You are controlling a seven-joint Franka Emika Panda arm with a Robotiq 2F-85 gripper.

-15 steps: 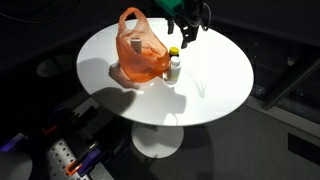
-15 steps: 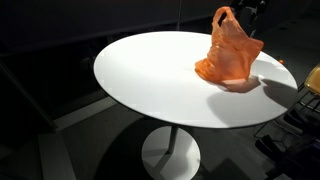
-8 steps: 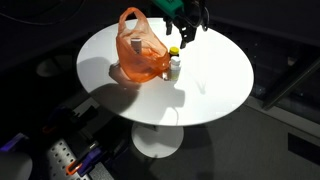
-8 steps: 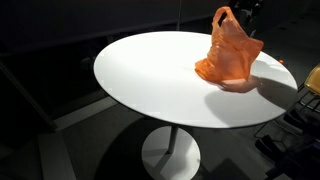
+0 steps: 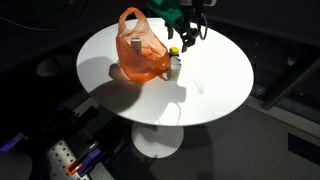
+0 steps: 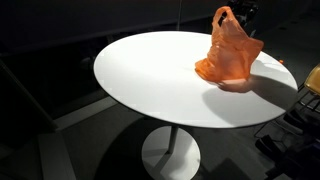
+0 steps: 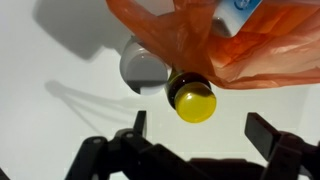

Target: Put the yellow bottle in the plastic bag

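Note:
The bottle stands upright below the robot's gripper beside the bag, so the gripper should next go down with open fingers until they are on both sides of the yellow cap, and then close.
A small bottle with a yellow cap stands upright on the round white table, right next to the orange plastic bag. In the wrist view I look straight down on its yellow cap, which touches the bag's orange edge. My gripper hangs above the bottle, open and empty; its fingertips are spread wide, not yet down around the cap. In an exterior view the bag hides the bottle.
A grey round shape sits next to the bottle under the bag's edge. A white and blue item shows inside the bag. The table's edge drops to a dark floor.
My gripper has drifted slightly over the bottle. Bottle and bag have not moved.

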